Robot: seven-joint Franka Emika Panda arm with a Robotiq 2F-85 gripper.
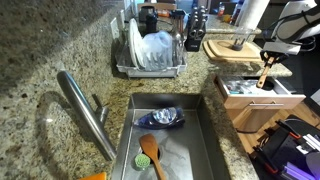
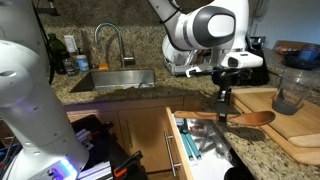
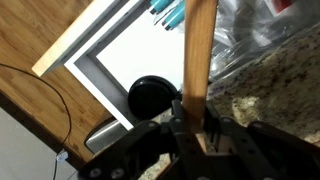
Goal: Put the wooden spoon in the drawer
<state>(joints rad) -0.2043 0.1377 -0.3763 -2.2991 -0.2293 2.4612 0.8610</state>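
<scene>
My gripper moves down with a turn toward the drawer's white interior next and lets go of the handle there. This is because the wooden spoon still hangs above the open drawer.
My gripper is shut on the wooden spoon, a slim light-brown stick. It holds the spoon just above the open white drawer. In the wrist view the handle runs from the fingers out over the drawer's pale interior. In an exterior view the spoon lies roughly level, with its bowl toward the cutting board. The spoon is clear of the drawer floor.
The drawer holds a black round object and blue-handled utensils. A wooden cutting board lies on the granite counter beside it. The sink holds an orange-brown spoon and a blue plastic item. A dish rack stands behind the sink.
</scene>
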